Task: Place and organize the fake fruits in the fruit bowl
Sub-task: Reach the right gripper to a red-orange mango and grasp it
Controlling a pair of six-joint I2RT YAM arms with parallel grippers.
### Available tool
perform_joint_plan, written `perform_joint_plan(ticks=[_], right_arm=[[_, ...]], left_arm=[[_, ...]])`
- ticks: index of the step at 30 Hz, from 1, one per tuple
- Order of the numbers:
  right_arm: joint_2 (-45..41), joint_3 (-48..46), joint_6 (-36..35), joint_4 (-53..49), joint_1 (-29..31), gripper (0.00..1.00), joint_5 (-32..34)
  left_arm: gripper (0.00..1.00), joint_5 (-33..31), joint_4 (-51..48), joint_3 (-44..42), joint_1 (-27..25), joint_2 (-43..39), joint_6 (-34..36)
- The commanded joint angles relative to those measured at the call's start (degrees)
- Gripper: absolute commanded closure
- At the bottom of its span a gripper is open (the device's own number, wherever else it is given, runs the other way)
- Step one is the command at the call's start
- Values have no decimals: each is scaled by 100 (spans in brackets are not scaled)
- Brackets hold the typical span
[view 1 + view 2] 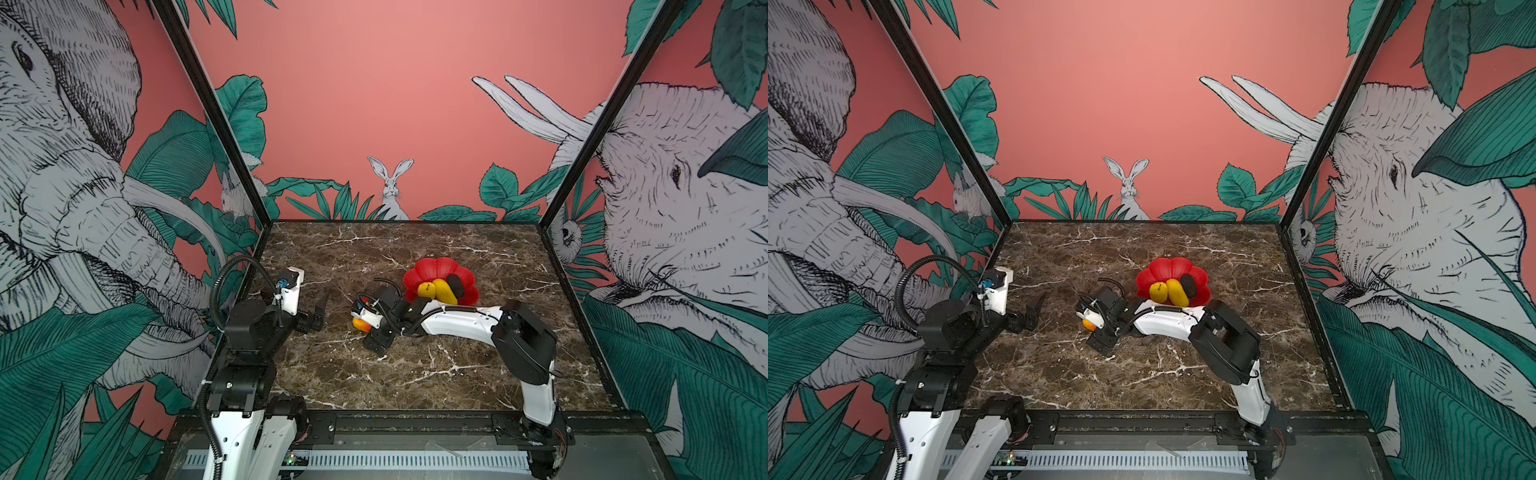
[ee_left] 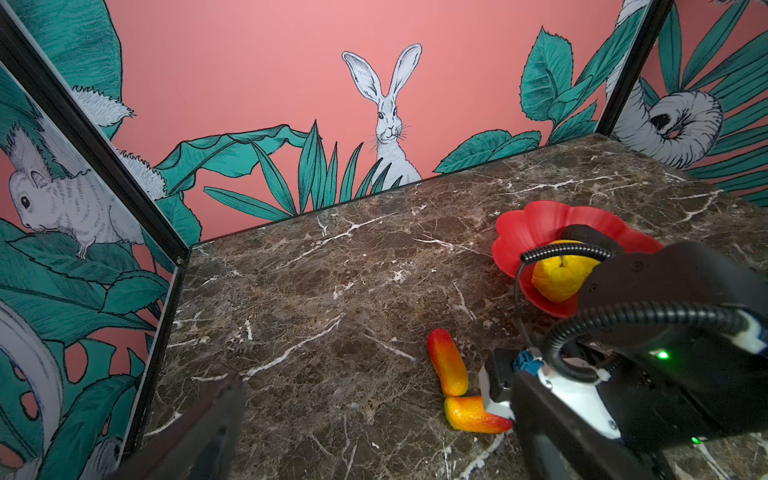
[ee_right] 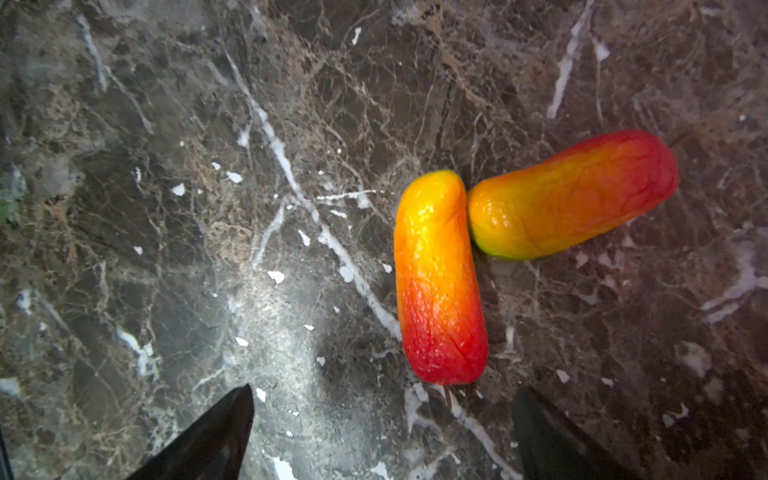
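Note:
The red end of the nearer fruit point(image 3: 444, 348) is clear of the touching fruit on both sides, so the robot's right gripper should next move down and over that red end to close.
The red flower-shaped fruit bowl point(image 1: 432, 266) point(image 1: 1167, 268) sits right of centre and holds a round yellow stemmed fruit point(image 1: 427, 289), a yellow oblong one point(image 1: 445, 291) and a rough black oval point(image 1: 456, 284). Two red-orange-yellow fruits point(image 3: 440, 278) point(image 3: 573, 193) lie touching on the marble, left of the bowl. My right gripper point(image 3: 382, 390) hovers over them, open, with the red end of the nearer fruit just ahead of its gap. In a top view only an orange tip point(image 1: 361, 325) shows under that wrist. My left gripper point(image 1: 318, 311) point(image 2: 378, 380) is open and empty, further left.
The brown marble table point(image 1: 415, 374) is fenced by black frame posts and printed walls on three sides. The right arm point(image 1: 457, 320) stretches across the front of the bowl. Bare marble lies behind the bowl and along the front edge.

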Motion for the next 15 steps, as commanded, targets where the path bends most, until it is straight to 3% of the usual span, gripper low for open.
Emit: perform_joint_plan(ticks=[1, 7, 11, 15], right_arm=[[123, 213, 29, 118, 8, 6, 37], [374, 416, -35, 87, 0, 9, 90], [583, 603, -35, 53, -1, 17, -2], [758, 664, 29, 136, -10, 38, 72]], left_arm=[[0, 30, -42, -48, 12, -59, 19], [0, 64, -46, -43, 10, -58, 19], [0, 64, -32, -43, 10, -68, 19], [0, 47, -37, -43, 6, -89, 19]])
